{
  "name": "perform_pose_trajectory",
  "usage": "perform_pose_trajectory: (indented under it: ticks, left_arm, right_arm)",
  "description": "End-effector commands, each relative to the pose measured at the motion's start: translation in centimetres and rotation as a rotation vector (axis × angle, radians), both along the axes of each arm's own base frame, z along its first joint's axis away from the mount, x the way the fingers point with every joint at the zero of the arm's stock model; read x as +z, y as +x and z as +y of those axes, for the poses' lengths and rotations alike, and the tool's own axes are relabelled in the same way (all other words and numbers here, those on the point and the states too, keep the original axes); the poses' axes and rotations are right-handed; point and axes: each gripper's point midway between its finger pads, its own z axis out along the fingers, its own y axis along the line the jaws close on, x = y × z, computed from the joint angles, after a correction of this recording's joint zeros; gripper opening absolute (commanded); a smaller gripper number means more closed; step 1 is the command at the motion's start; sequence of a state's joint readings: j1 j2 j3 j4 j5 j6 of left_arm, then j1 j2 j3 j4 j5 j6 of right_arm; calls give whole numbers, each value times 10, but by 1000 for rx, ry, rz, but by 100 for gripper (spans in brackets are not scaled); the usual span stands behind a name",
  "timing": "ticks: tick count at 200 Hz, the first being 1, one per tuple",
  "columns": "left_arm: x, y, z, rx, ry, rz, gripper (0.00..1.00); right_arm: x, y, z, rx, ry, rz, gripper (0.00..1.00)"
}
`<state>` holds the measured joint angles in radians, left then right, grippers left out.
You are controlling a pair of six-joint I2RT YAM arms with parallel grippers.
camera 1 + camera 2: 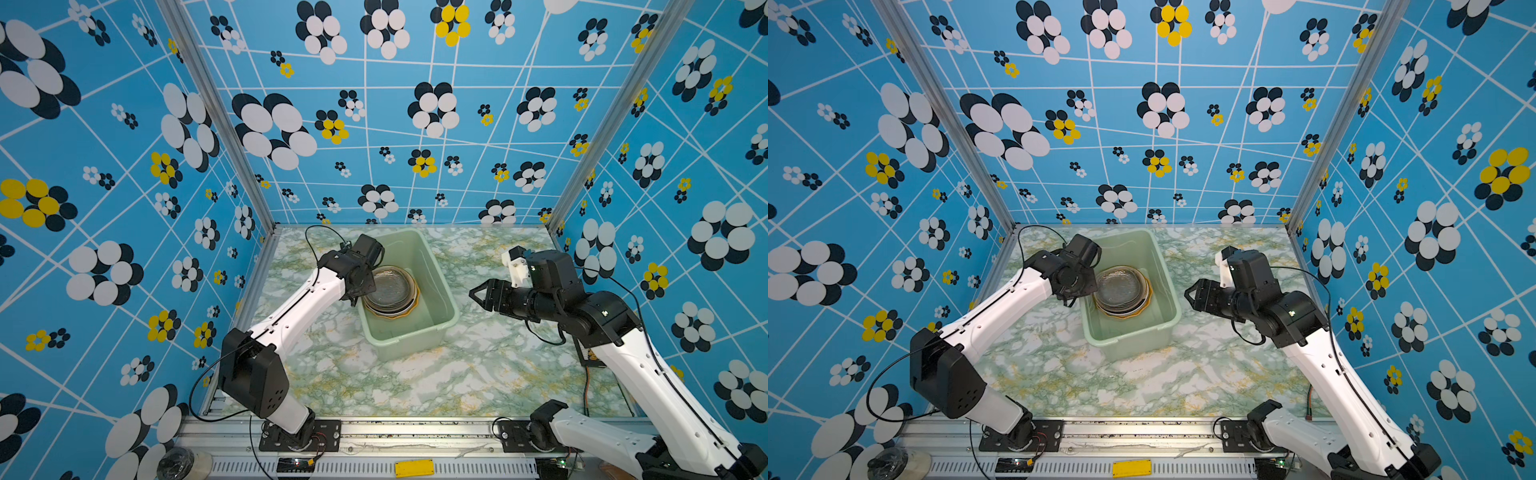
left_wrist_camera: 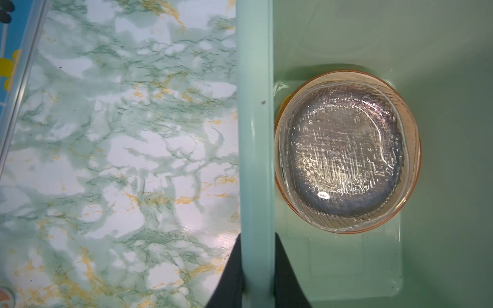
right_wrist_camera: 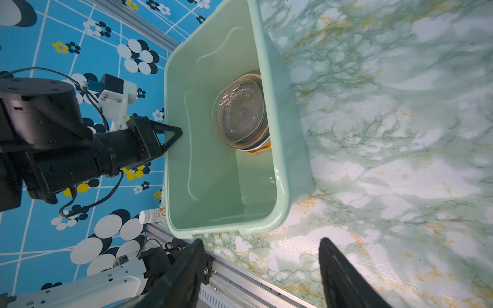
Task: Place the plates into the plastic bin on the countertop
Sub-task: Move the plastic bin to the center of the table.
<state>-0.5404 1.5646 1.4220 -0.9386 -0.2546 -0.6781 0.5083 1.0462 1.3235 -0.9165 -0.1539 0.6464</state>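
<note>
The bin is crooked, so my left gripper next needs to drag it by its rim onto the bare countertop before the metal bar [image 1: 409, 377], back from the gripper, and then let go of the bin.
The pale mint-green plastic bin [image 1: 409, 345] [image 1: 1133, 345] stands at the back middle of the marbled countertop [image 1: 478, 374]. The plates [image 1: 390, 291] [image 1: 1121, 291] lie stacked inside it near its left wall, a clear glass one [image 2: 344, 152] [image 3: 241, 114] on top and a yellow edge showing underneath. My left gripper [image 1: 358, 291] [image 1: 1077, 293] [image 2: 258, 237] is shut on the bin's left rim [image 2: 256, 133], one finger outside the wall and one inside. My right gripper [image 1: 473, 294] [image 1: 1187, 295] [image 3: 260, 240] hangs open and empty to the right of the bin, apart from it.
Blue flowered walls close in the left, back and right sides. A metal rail runs along the front edge, with a yellow tag [image 1: 414, 468] on it. A small white bottle [image 3: 150, 216] lies beside the bin's corner in the right wrist view.
</note>
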Motion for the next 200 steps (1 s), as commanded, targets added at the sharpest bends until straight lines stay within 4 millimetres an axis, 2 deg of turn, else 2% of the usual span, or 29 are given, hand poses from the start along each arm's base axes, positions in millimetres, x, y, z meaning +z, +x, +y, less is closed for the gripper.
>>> perform_pose_trajectory:
  ticks: [1, 36, 86, 109, 131, 147, 176, 193, 200]
  left_arm:
    - [12, -29, -23, -214, 3, 19, 0]
    - [9, -50, -41, -278, -28, 29, 0]
    - [5, -63, -41, -301, -24, 31, 0]
    - [11, -64, -39, -287, -40, 5, 2]
    - [25, -59, -43, -280, -76, -43, 23]
    - [43, -52, -46, -274, -99, -100, 49]
    - [97, -35, -39, -245, -138, -288, 78]
    - [132, -23, -20, -195, -155, -420, 99]
    - [144, -18, -8, -169, -157, -471, 99]
  right_arm:
    - [5, 1, -13, -54, -45, -19, 70]
    - [3, 3, -15, -83, -30, -9, 70]
    - [2, 3, -25, -126, -39, -19, 70]
    - [1, 8, -31, -155, -53, -33, 72]
    - [3, 16, -37, -180, -68, -53, 73]
    - [9, 27, -41, -196, -84, -84, 74]
    - [26, 55, -62, -276, -155, -195, 78]
    - [34, 74, -77, -322, -187, -263, 81]
    - [36, 81, -85, -341, -201, -283, 81]
